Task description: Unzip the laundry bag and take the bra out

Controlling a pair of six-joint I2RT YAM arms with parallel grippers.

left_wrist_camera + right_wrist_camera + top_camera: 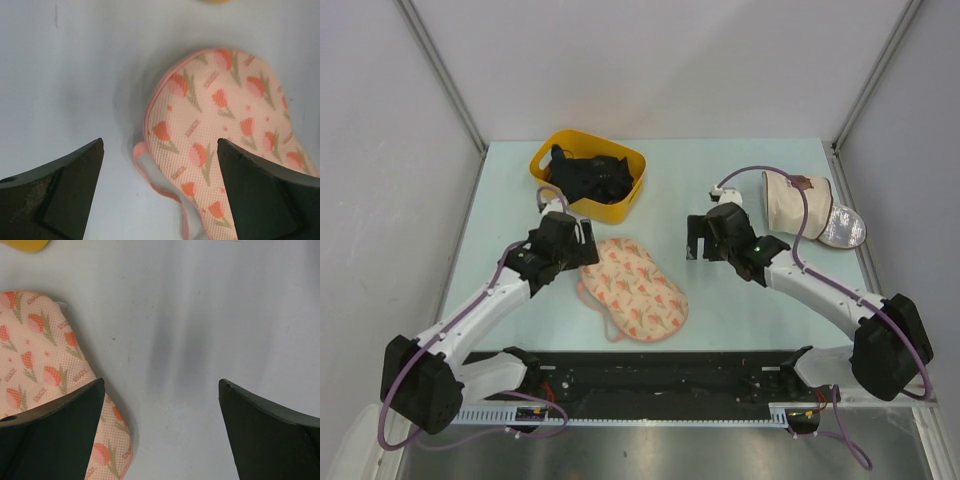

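Note:
The left gripper lowers its open fingers astride the laundry bag's edge (590, 289) (159, 162) beside the loose pink trim next, because that edge already runs between them.
The laundry bag (635, 288) is a peach-pink pouch with red-orange tulip print, lying flat at the table's middle. Its pink zip trim is closed along the left edge, with a pink strap looping out over the table in the left wrist view (155, 175). The bra is hidden. My left gripper (588, 243) hovers open over the bag's upper left end; the bag (225, 130) lies between and beyond its fingers. My right gripper (698, 240) is open and empty over bare table right of the bag, whose edge (40, 350) shows at the left of the right wrist view.
A yellow basket (545, 157) holding dark clothes stands at the back left, just behind my left gripper. A beige cylinder bag (798, 205) with a brown mark and a silvery end lies at the back right, behind my right arm. Grey walls close in the table.

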